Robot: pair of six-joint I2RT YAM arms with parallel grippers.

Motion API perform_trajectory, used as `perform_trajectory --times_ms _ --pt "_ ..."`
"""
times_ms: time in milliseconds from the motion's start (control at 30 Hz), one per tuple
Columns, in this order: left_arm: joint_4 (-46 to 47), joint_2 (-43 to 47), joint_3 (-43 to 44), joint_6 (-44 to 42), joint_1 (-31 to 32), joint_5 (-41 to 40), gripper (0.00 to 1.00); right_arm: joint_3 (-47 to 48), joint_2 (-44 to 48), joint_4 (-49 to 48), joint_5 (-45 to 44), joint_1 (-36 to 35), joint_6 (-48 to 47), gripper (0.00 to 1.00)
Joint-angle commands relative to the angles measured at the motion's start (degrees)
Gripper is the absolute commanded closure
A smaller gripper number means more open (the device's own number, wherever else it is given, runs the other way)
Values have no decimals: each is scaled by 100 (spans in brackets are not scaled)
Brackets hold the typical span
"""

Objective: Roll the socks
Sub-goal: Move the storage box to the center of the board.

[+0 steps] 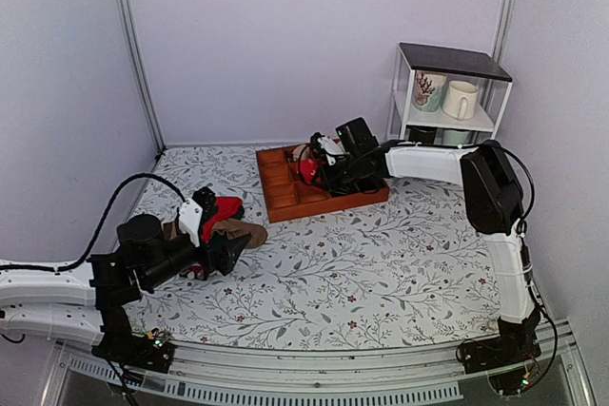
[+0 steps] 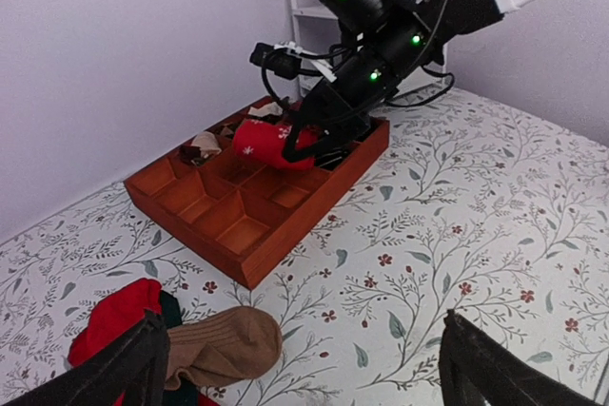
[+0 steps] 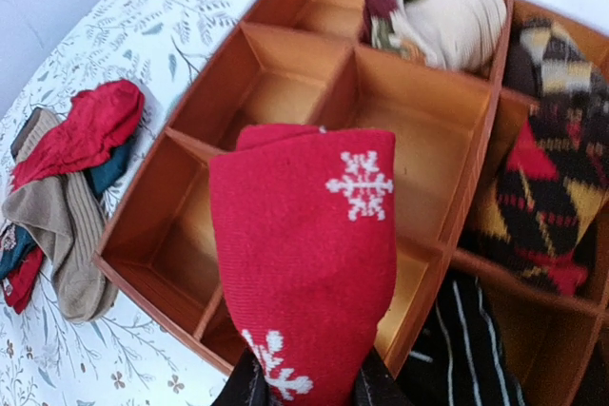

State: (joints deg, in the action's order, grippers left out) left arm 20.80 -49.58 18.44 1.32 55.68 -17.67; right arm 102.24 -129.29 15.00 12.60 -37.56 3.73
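Observation:
Next, my right gripper moves down into the empty cell beside the black striped bundle and releases the red socks, which still hang above the dividers.
The socks (image 3: pixel 304 254), a bright red rolled bundle with white snowflakes, hang over the compartments of a wooden tray (image 3: pixel 143 273). My right gripper (image 3: pixel 304 389) is shut on the bundle's lower end. The top view shows the red socks (image 1: pixel 306 170) at the right gripper (image 1: pixel 319 166), above the tray (image 1: pixel 285 199). In the left wrist view the socks (image 2: pixel 271 143) sit just over the tray's far cells. My left gripper (image 2: pixel 304 368) stands wide open and empty, well above the cloth beside a loose heap of socks (image 1: pixel 224 221).
The heap holds a brown sock (image 2: pixel 224 344) and a red one (image 2: pixel 119 316). The tray's far cells hold a beige bundle (image 3: pixel 447 21), a dark argyle bundle (image 3: pixel 552 168) and a black striped one (image 3: pixel 466 349). A white shelf with mugs (image 1: pixel 447 92) stands at the back right.

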Motion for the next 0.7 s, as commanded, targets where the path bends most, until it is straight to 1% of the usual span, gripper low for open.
perform_trajectory --times_ms 0,100,233,400,500,600,667 --pt "-192 312 -166 121 -141 -500 0 419 254 -172 168 -17 -668 100" --pt "-303 408 -175 117 -202 -527 1 380 182 -44 368 -30 -871 100" --pt "-403 373 -146 105 -257 -515 0 67 257 112 300 -57 -1145 100" --pt "-248 188 -165 156 -303 -370 1 -165 233 237 292 -93 -1160 100" --pt "-230 57 -112 158 -312 -279 0 -99 111 439 138 -93 -1135 100" --pt "-301 24 -66 169 -311 -237 0 -10 -46 730 121 -94 -1343 100" --pt "-321 54 -88 175 -318 -224 0 208 -234 1121 59 -101 -1491 100"
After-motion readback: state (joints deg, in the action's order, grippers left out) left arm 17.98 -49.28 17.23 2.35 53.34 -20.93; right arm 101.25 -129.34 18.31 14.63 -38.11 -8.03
